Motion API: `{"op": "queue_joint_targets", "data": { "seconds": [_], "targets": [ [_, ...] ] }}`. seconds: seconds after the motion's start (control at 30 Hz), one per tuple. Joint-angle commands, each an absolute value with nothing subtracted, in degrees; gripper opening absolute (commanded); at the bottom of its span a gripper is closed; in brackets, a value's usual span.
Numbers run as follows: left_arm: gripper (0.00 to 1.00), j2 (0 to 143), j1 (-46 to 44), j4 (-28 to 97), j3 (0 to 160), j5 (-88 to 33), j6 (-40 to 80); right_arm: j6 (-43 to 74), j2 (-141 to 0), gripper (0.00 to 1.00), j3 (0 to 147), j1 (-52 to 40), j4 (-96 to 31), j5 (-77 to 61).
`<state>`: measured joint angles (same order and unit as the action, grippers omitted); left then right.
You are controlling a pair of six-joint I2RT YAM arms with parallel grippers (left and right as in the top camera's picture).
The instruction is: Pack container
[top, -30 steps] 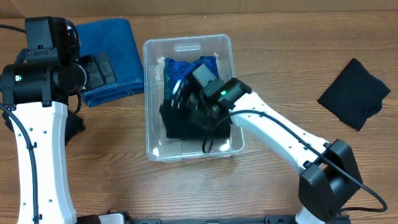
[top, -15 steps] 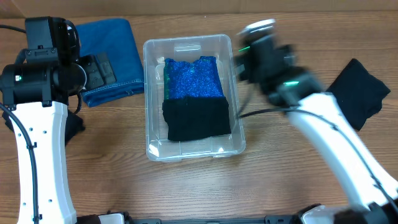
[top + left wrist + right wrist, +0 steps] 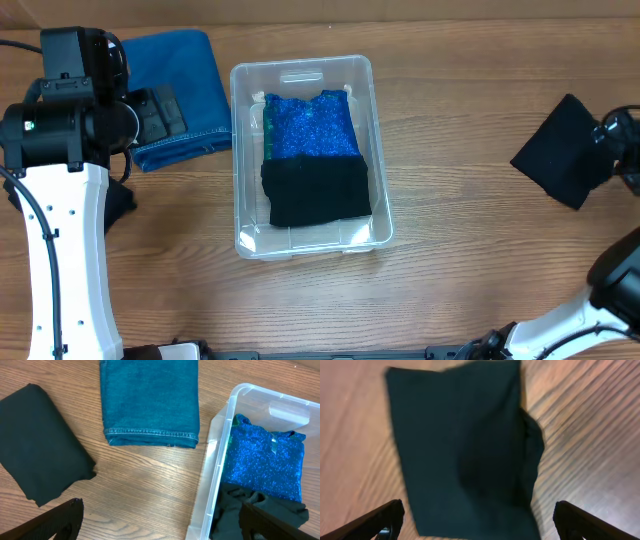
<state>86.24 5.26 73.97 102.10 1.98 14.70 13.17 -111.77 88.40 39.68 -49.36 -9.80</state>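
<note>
My right gripper should go down onto the edge of the black cloth by its fingers, since that part already lies under the gap between them.
The clear plastic container [image 3: 242,150] stands mid-table and holds a sparkly blue garment [image 3: 310,125] at the back and a folded black cloth [image 3: 316,192] at the front; it also shows in the left wrist view [image 3: 207,475]. A folded black cloth [image 3: 567,150] lies at the far right, and fills the right wrist view [image 3: 465,450]. My right gripper [image 3: 477,522] is open just above that cloth. My left gripper [image 3: 162,520] is open over bare wood left of the container. A folded blue denim piece [image 3: 180,85] lies back left.
Another folded black cloth [image 3: 37,462] lies left of the denim [image 3: 150,400] in the left wrist view; overhead it is mostly hidden under my left arm [image 3: 60,140]. My right arm [image 3: 620,270] runs along the right edge.
My right arm has left the container, swung fast to the right and now sits over the black cloth at the far right. The black cloth stays in the container. Left arm unmoved.
</note>
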Motion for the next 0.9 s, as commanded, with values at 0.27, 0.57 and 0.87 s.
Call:
{"op": "queue_joint_targets", "data": {
  "seconds": [0.27,0.57,0.87],
  "targets": [
    [1.00,85.47,5.23,73.93,103.26,1.85,15.27,10.00,-123.17,1.00,88.36,41.23,-46.22,-17.78],
    [1.00,85.47,5.23,74.56,103.26,1.48,15.25,5.45,-121.75,0.04,89.56,40.66,-46.19,-36.49],
    [1.00,85.47,5.23,75.18,103.26,1.48,15.25,-3.27,-96.71,0.04,92.62,28.97,-48.60,-45.08]
  ]
}}
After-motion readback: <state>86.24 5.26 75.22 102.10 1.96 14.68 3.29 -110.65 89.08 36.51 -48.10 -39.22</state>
